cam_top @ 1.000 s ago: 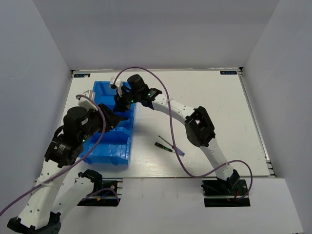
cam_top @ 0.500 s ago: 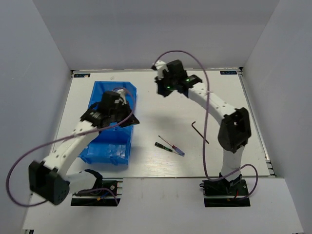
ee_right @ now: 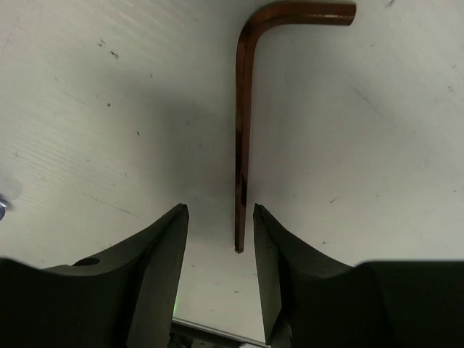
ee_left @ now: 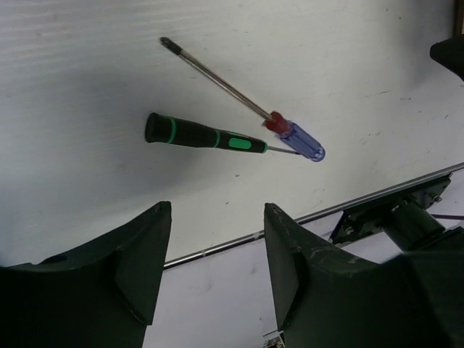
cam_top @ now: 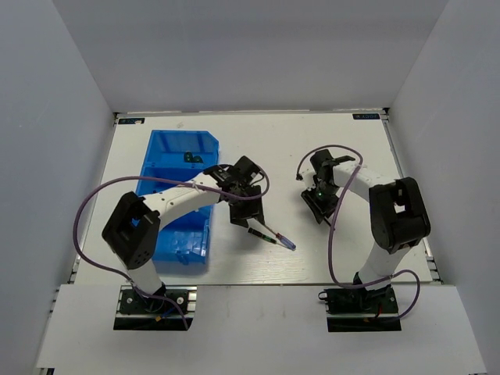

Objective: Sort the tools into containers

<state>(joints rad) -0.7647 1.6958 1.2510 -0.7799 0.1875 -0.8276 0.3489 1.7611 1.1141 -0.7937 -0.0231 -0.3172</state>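
The hex key's tip is the only part between my fingers. My right gripper will next ease outward along the hex key's long stem [ee_right: 243, 163], which runs outward from it, before it closes.
Three joined blue bins [cam_top: 166, 205] stand at the left; the far one holds a small dark-and-green tool [cam_top: 190, 158]. A green-black screwdriver [cam_top: 261, 234] [ee_left: 203, 135] and a red-blue screwdriver [cam_top: 281, 239] [ee_left: 293, 138] lie crossed at the table's middle. My left gripper [cam_top: 248, 212] [ee_left: 216, 210] is open and empty, just on the bin side of them. A dark L-shaped hex key [ee_right: 243, 109] lies flat on the table. My right gripper [cam_top: 319, 205] [ee_right: 219, 210] is open, low over it, with the key's long end between the fingertips. The arm hides the key in the top view.
The table's metal front rail [ee_left: 304, 217] and the right arm's base [ee_left: 399, 217] show in the left wrist view. Grey walls enclose the table on three sides. Purple cables loop off both arms [cam_top: 86, 211].
My left arm swung from over the bins out to the table's middle beside the screwdrivers. My right arm came from the far back down over the hex key.
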